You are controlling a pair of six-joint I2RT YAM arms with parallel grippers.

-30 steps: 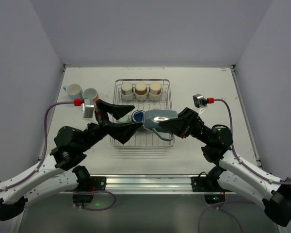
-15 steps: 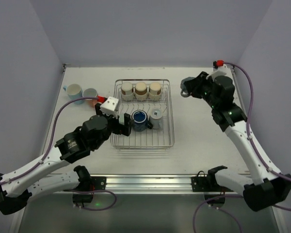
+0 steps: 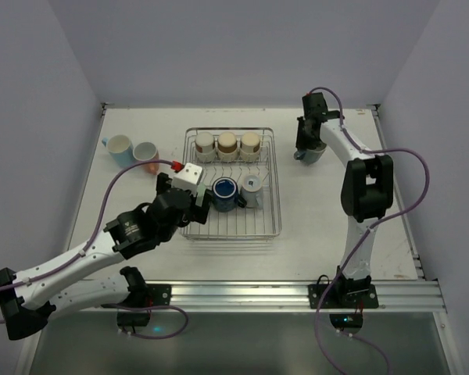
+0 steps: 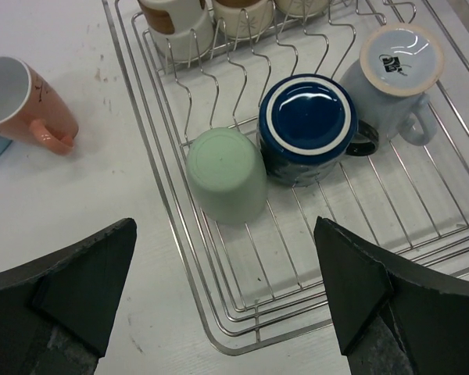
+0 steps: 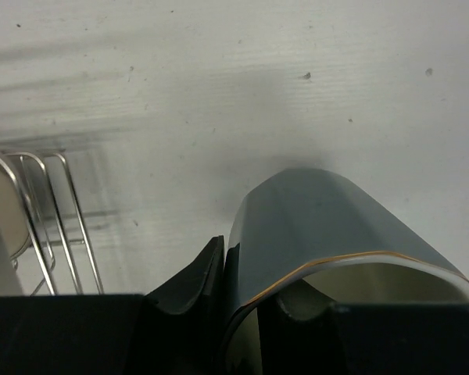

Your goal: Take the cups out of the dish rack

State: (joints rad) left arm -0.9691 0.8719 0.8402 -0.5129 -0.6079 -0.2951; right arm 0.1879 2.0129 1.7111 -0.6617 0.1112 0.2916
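Note:
I will next lower the grey cup in my right gripper until its base touches the bare tabletop just below the gripper, clear of other cups, and release the cup's rim.
The silver wire dish rack [image 3: 275,195] sits mid-table. It holds three cream/tan cups [image 3: 228,144] at the back, a navy mug [image 3: 223,191] and a pale grey-blue mug [image 3: 252,190]. In the left wrist view a sage green cup [image 4: 227,173] stands upside down beside the navy mug [image 4: 306,125] and the grey-blue mug [image 4: 399,70]. My left gripper [image 4: 227,312] is open wide over the rack's front left corner [image 4: 180,258], empty. My right gripper [image 3: 309,152] is shut on a grey cup [image 5: 336,226], pinching its rim just above the table right of the rack.
A light blue mug [image 3: 119,146] and a salmon pink mug [image 3: 146,152] stand on the table left of the rack; the pink one lies in the left wrist view [image 4: 27,105]. The rack's wire edge [image 5: 39,226] is left of the grey cup.
My right arm has swung from over the rack to the far right of the table, carrying the grey cup, and lowered it. My left gripper has settled over the rack's front left.

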